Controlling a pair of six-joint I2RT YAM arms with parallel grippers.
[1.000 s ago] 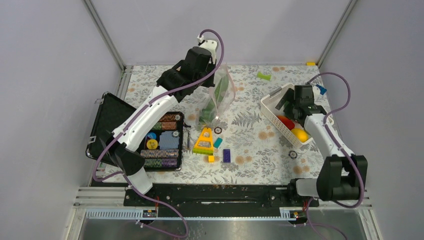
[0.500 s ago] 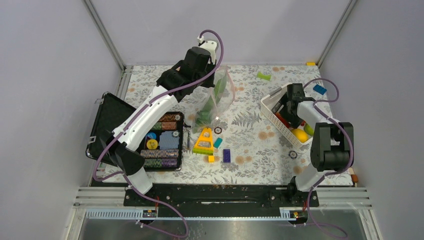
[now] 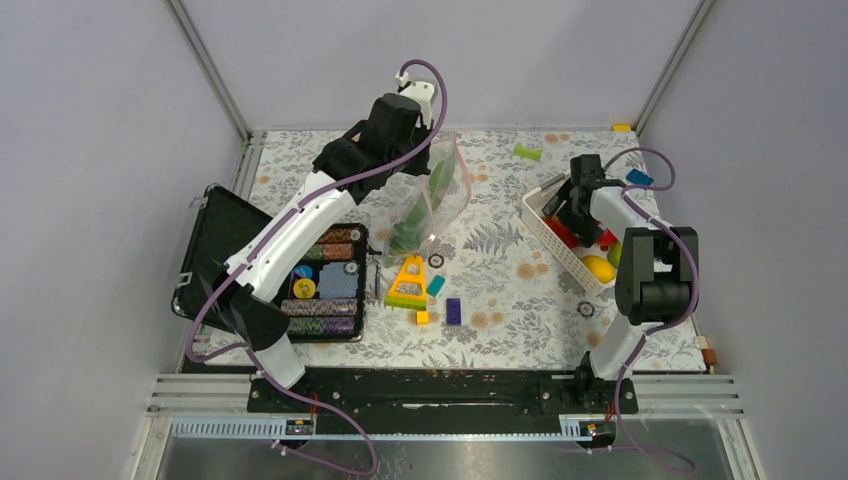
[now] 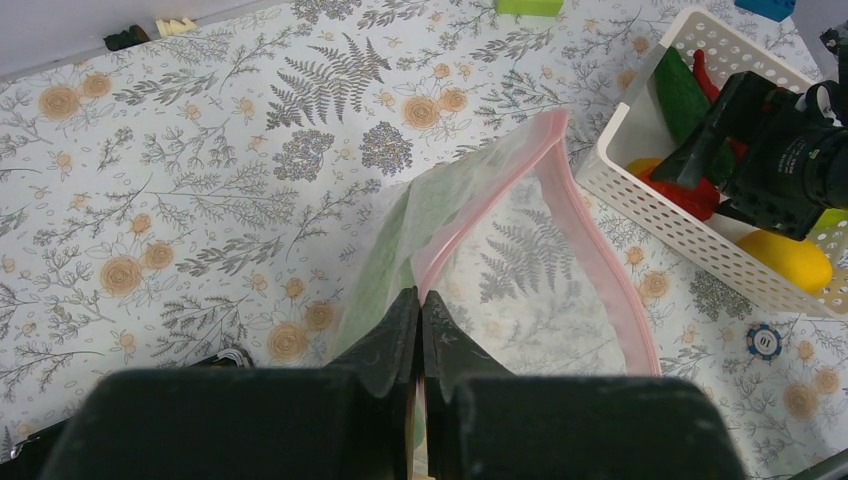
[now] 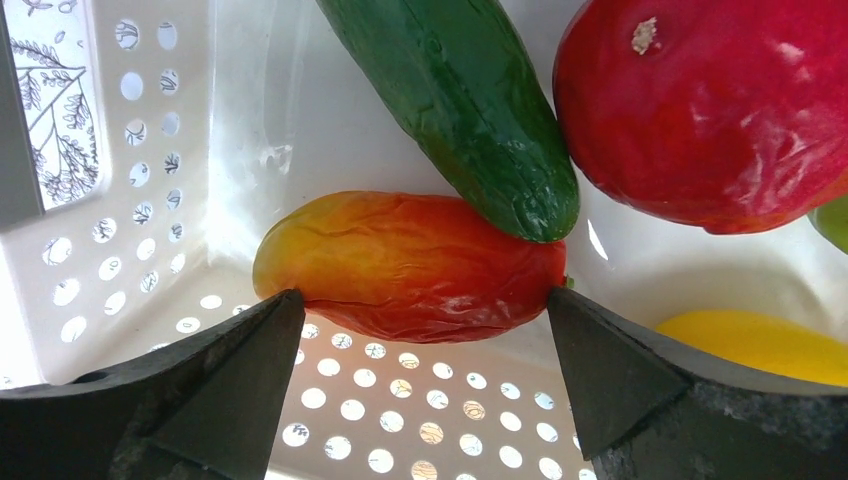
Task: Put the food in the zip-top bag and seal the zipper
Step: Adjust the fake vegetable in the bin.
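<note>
I will move my right gripper outward, turn it and close it across the cucumber near its tip (image 5: 503, 140). The cucumber's tip overlaps the red-orange fruit (image 5: 410, 265).
My left gripper (image 4: 420, 300) is shut on one lip of the clear zip-top bag (image 3: 432, 200) and holds it up at the back of the table. The bag's mouth gapes, its pink zipper (image 4: 590, 260) looping open. Green food (image 3: 440, 175) lies inside the bag. My right gripper (image 5: 420, 310) is open, down in the white basket (image 3: 545, 235). Its jaws stand at either end of a red-orange fruit (image 5: 410, 265). A green cucumber (image 5: 470, 100), a red ball-like fruit (image 5: 710, 110) and a yellow fruit (image 5: 760, 345) lie beside it.
A yellow triangular toy (image 3: 408, 280) and loose bricks (image 3: 454, 311) lie in front of the bag. A black case of poker chips (image 3: 325, 283) sits left. A green brick (image 3: 527, 152) and a blue brick (image 3: 638, 179) lie at the back. A chip (image 3: 586, 309) lies near the basket.
My right gripper has moved toward the basket's far end and down into it, its arm folding back. The left gripper and the bag have stayed put.
</note>
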